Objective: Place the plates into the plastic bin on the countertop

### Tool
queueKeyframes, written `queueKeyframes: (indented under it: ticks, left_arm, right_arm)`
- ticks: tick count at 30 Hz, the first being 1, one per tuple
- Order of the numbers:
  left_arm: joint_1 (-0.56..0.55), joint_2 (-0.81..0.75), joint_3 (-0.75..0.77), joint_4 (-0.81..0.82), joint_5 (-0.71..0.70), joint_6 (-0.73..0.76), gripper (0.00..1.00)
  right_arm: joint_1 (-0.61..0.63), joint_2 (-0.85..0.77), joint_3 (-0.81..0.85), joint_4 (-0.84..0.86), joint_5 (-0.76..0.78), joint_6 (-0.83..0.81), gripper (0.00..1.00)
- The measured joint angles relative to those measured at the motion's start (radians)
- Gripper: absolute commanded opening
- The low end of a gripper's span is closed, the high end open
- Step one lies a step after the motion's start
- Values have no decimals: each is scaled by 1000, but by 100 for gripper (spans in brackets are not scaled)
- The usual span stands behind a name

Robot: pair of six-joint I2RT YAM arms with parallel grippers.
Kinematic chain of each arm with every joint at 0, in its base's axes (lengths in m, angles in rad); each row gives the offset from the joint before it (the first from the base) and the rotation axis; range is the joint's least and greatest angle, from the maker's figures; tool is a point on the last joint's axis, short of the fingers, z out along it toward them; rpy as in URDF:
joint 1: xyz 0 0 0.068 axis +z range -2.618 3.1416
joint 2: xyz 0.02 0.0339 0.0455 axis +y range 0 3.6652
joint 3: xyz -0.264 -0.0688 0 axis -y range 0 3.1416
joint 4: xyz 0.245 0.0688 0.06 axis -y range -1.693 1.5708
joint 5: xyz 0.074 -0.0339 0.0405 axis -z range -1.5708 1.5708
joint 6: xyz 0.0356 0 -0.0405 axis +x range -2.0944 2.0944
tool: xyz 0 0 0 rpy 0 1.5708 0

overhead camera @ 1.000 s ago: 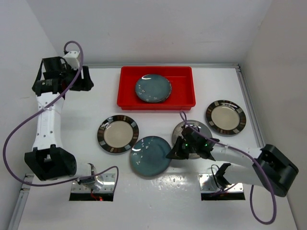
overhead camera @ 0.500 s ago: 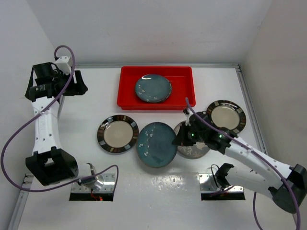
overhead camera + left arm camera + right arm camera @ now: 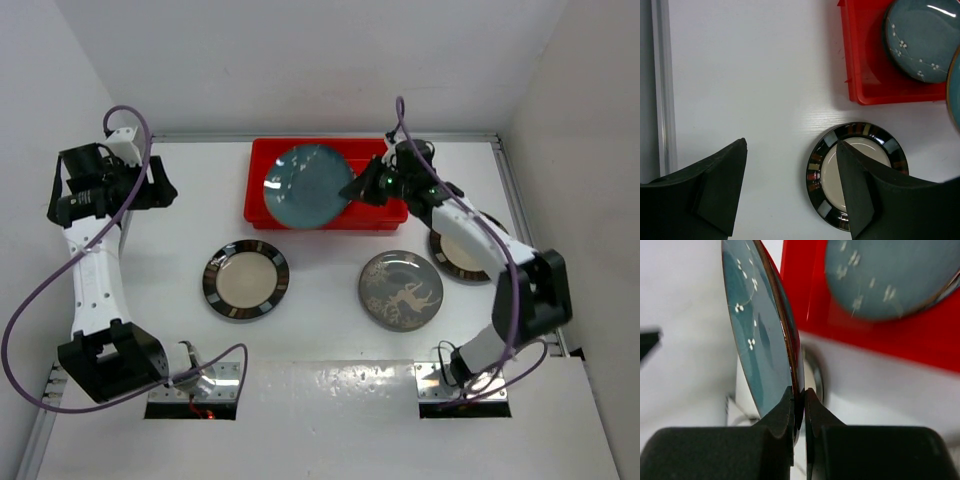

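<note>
The second teal plate lies below the right gripper in the red bin, so the right gripper will next bring the tilted plate down onto it and let go of the tilted plate's rim.
My right gripper is shut on the rim of a glossy teal plate and holds it tilted above the left half of the red plastic bin. In the right wrist view the gripper pinches that plate edge-on. A second teal plate lies in the bin. My left gripper is open and empty, high above the countertop left of the bin.
A cream plate with a striped rim lies in front of the bin; it also shows in the left wrist view. The grey deer plate lies to its right. Another striped plate is partly under my right arm. A metal rail runs along the right edge.
My right gripper has lifted the teal plate from the front of the table and carried it back over the bin. The deer plate is now uncovered. My left arm drifted slightly left.
</note>
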Motion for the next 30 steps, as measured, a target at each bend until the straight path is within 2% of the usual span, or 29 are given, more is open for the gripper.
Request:
queueKeyframes:
  ticks: [5,13,18,25,26,28,29,30]
  left_arm:
    - [8,-3,-47,17,-5,2,74]
    - [8,4,-70,29,-18,16,74]
    - [8,26,-81,34,-25,26,74]
    - [8,49,-84,35,-26,27,74]
    - [8,50,-84,35,-25,27,74]
    - [8,50,-84,35,-25,27,74]
    - [8,50,-84,36,-25,27,74]
    - [8,50,-84,37,-25,27,74]
  right_arm:
    - [-76,239,142,124,2,71,0]
    - [-105,533,314,173,6,153,0]
    - [-110,604,326,179,6,182,0]
    - [-117,616,277,219,-4,199,0]
    - [-121,616,266,225,-8,201,2]
    - [-127,617,254,222,-14,206,12]
    - [-133,620,254,217,-19,210,24]
    - [-138,622,258,212,-24,210,31]
